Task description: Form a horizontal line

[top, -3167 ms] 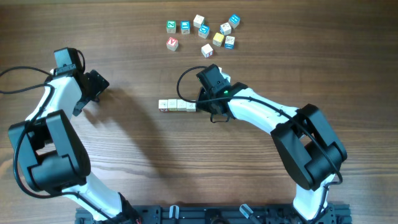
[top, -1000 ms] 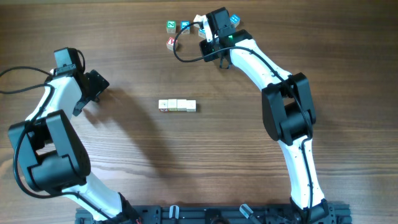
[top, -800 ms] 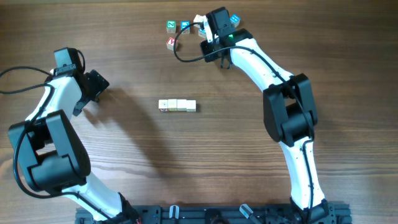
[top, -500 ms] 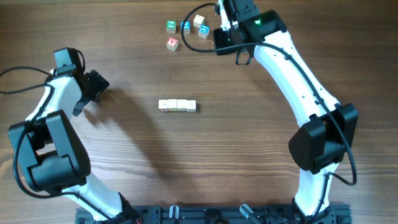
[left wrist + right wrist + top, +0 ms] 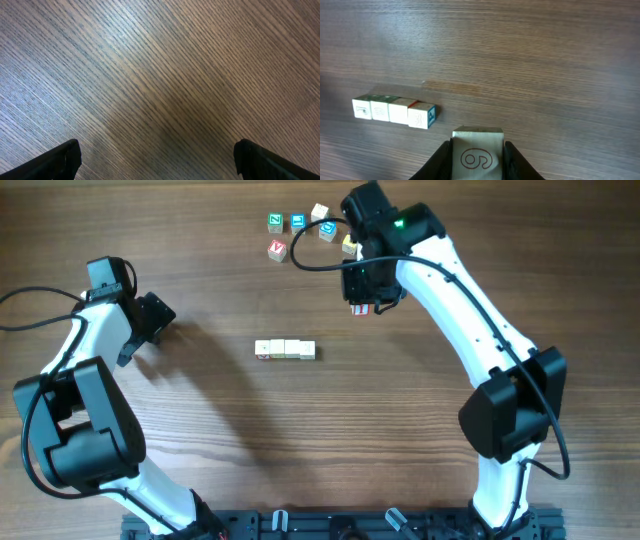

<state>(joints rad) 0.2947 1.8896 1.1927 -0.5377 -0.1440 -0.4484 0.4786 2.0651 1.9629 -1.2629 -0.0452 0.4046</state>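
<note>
My right gripper lowers the cream cube (image 5: 477,137) there next, then releases the cube.
The horizontal line (image 5: 285,350) is a short row of several cream-white cubes set edge to edge at the table's middle. It also shows in the right wrist view as the line (image 5: 395,111), lying to the left of the jaws. My right gripper (image 5: 364,303) hovers behind and to the right of the row. This right gripper (image 5: 478,151) is shut on a cream cube (image 5: 477,137) with a red outlined 6 or 9 on it. My left gripper (image 5: 150,320) is far left, and the left gripper (image 5: 157,162) stands open over bare wood.
Several loose cubes with coloured faces lie at the back, among them a green one (image 5: 275,221), a blue one (image 5: 298,221), a red one (image 5: 277,249) and a cream one (image 5: 319,213). The wooden table (image 5: 200,430) surrounds the row.
My right gripper has left the loose cubes at the back with a cube in it and come forward toward the row. The row and the left arm have not moved.
</note>
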